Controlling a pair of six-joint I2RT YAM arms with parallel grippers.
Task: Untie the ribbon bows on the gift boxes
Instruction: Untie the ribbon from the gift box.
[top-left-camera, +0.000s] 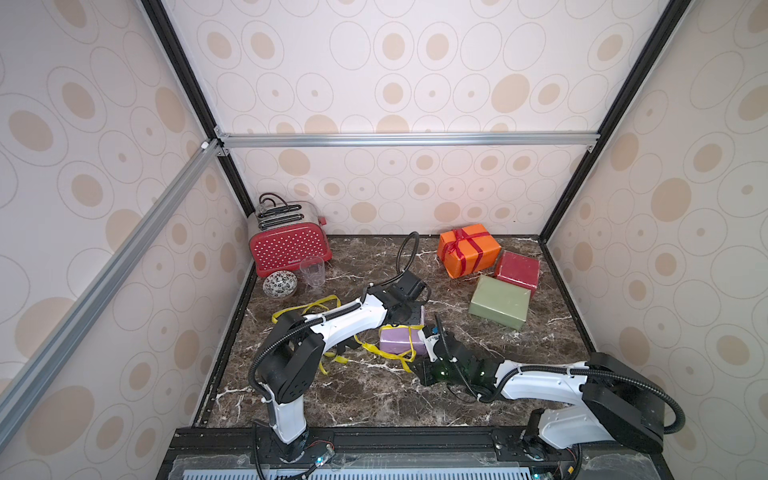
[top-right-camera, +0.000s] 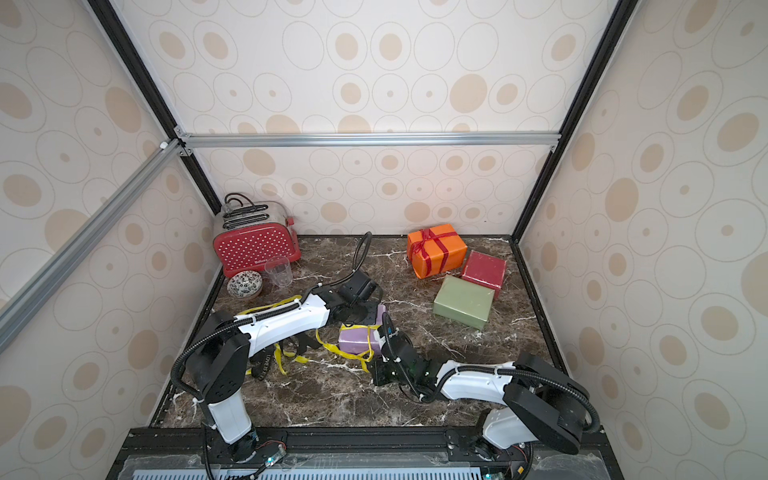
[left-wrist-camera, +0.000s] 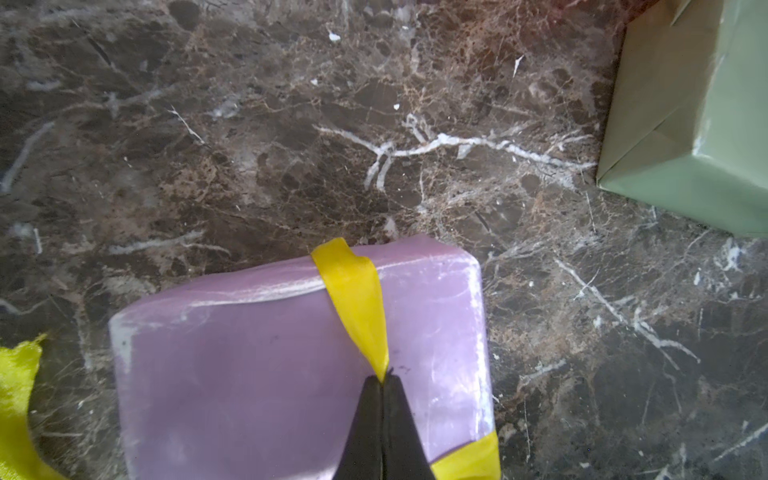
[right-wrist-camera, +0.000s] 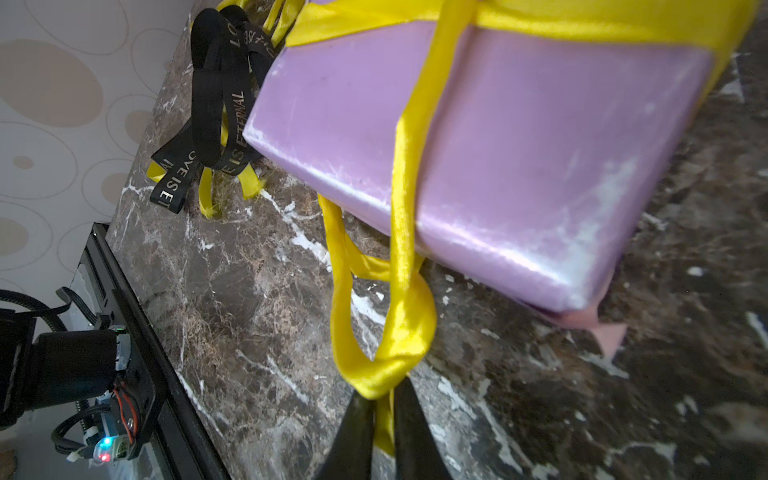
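Observation:
This part of the ribbon runs over the lilac box's far edge. My left gripper should next move outward past that edge and release the ribbon above the bare tabletop beyond it.
The lilac gift box (top-left-camera: 398, 340) (left-wrist-camera: 270, 374) (right-wrist-camera: 519, 145) lies at the table's middle front, wrapped by a yellow ribbon (left-wrist-camera: 353, 291) (right-wrist-camera: 403, 208). My left gripper (left-wrist-camera: 384, 376) (top-left-camera: 409, 318) reaches down over the box top and is shut on a strand of that ribbon. My right gripper (right-wrist-camera: 381, 399) (top-left-camera: 419, 351) is at the box's near side, its jaws pinching the ribbon just below a knot. At the back right stands the orange box (top-left-camera: 469, 251) with its red bow (top-left-camera: 457, 239) still tied. The dark red box (top-left-camera: 517, 272) and olive green box (top-left-camera: 498, 307) show no ribbon.
A black lettered ribbon (right-wrist-camera: 220, 104) and a loose yellow ribbon (top-left-camera: 307, 309) lie left of the lilac box, partly under my left arm. A red dotted toaster (top-left-camera: 291, 245), a clear cup (top-left-camera: 312, 272) and a patterned bowl (top-left-camera: 279, 284) stand at the back left.

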